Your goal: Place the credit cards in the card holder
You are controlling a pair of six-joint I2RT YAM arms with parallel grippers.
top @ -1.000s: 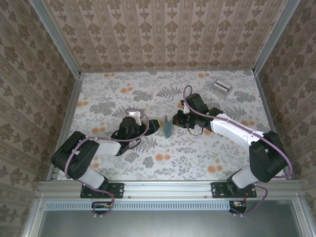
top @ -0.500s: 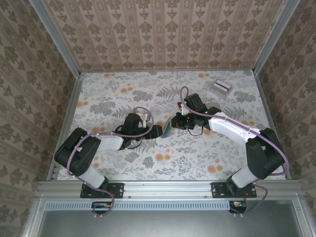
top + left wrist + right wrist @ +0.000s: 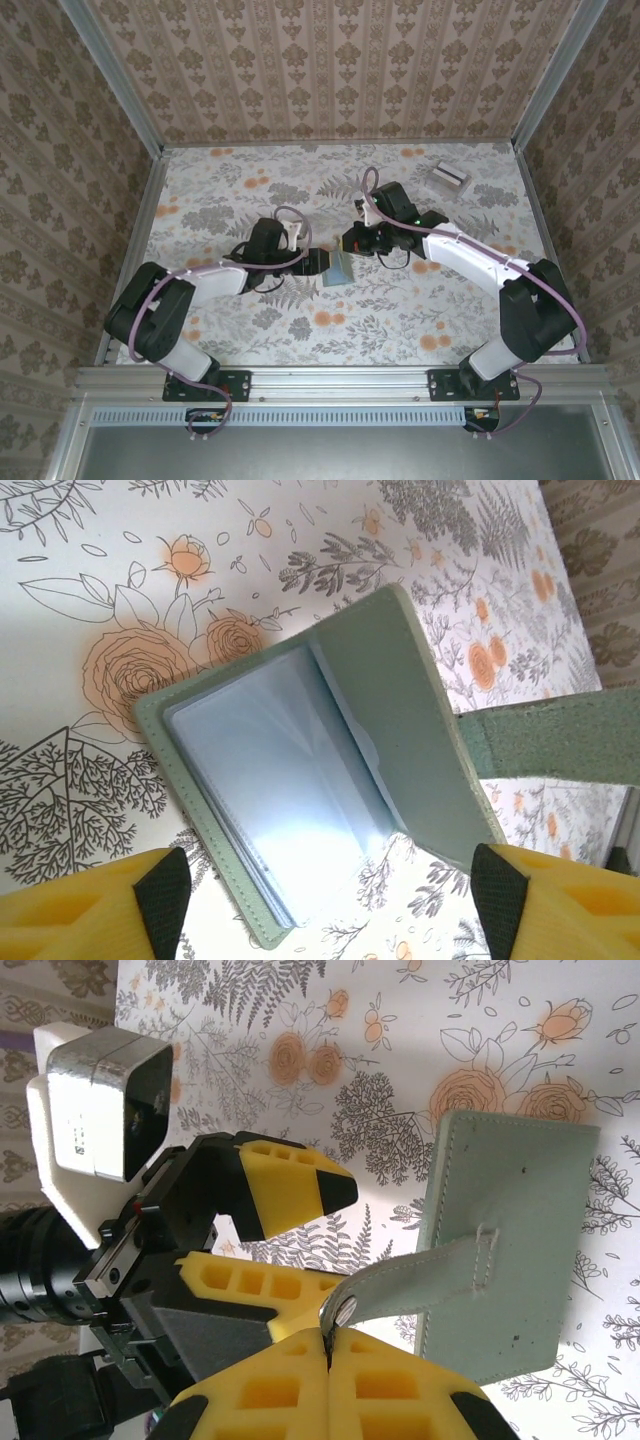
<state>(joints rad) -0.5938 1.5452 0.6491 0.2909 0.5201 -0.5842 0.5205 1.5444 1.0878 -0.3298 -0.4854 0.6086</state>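
Note:
My right gripper should next open the half-raised cover by pulling across and down toward the tabletop past its hinge, which is below the gripper, and free the strap.
The card holder (image 3: 290, 780) lies open on the flowered table, grey-green outside, pale blue with clear sleeves inside. Its far cover (image 3: 510, 1250) stands raised, held up by its strap (image 3: 420, 1280). My right gripper (image 3: 328, 1345) is shut on the end of that strap. My left gripper (image 3: 325, 920) is open, one yellow fingertip (image 3: 90, 910) on each side of the holder's near end, touching nothing. In the top view the holder (image 3: 338, 268) sits mid-table between the left gripper (image 3: 318, 262) and the right gripper (image 3: 350, 243). The credit cards (image 3: 447, 178) lie stacked at the back right.
Metal rails (image 3: 140, 220) and patterned walls close the table on three sides. The left arm's fingers (image 3: 290, 1185) and its camera (image 3: 105, 1100) sit close in front of the right gripper. Bare tabletop (image 3: 400, 320) spreads in front of the holder.
The left gripper has slid right up to the holder's edge. The right gripper has moved left with the strap, and the holder has gone from standing on edge to spread open.

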